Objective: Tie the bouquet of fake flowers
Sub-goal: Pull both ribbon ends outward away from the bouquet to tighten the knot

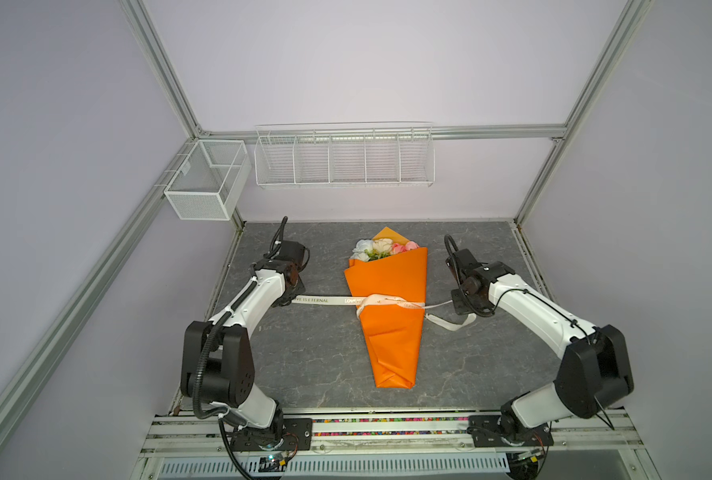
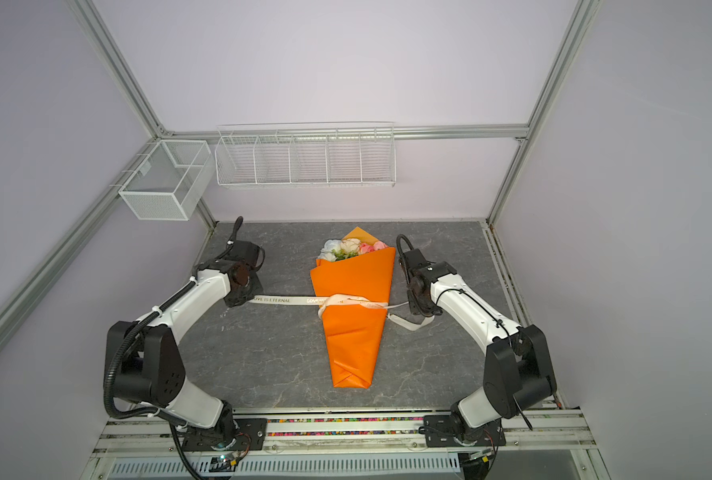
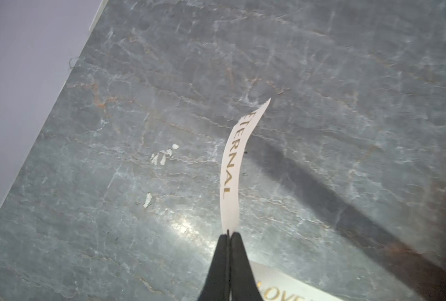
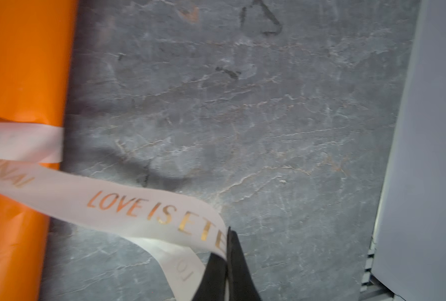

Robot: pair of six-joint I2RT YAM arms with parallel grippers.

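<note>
The knot is loose, so I should next use my left gripper to pull the ribbon's end back, away from the cone, onto the bare tabletop and let go of it.
The bouquet of fake flowers (image 1: 389,328) (image 2: 354,328) lies mid-table in an orange paper cone, with its pink, cream and white blooms (image 1: 381,248) at the far end. A cream lettered ribbon (image 1: 321,300) (image 2: 277,299) crosses the cone's middle, knotted loosely on top. My left gripper (image 3: 229,234) is shut on the ribbon's (image 3: 232,166) left end, low over the table to the left of the cone. My right gripper (image 4: 228,234) is shut on the ribbon's (image 4: 128,206) right part, just right of the orange paper (image 4: 21,65). A slack ribbon tail (image 1: 450,324) hangs below it.
The grey slate table (image 1: 304,357) carries only the bouquet. A white mesh box (image 1: 207,178) hangs on the left frame and a wire rack (image 1: 344,156) on the back wall. A pale side wall (image 4: 430,130) stands close to the right gripper.
</note>
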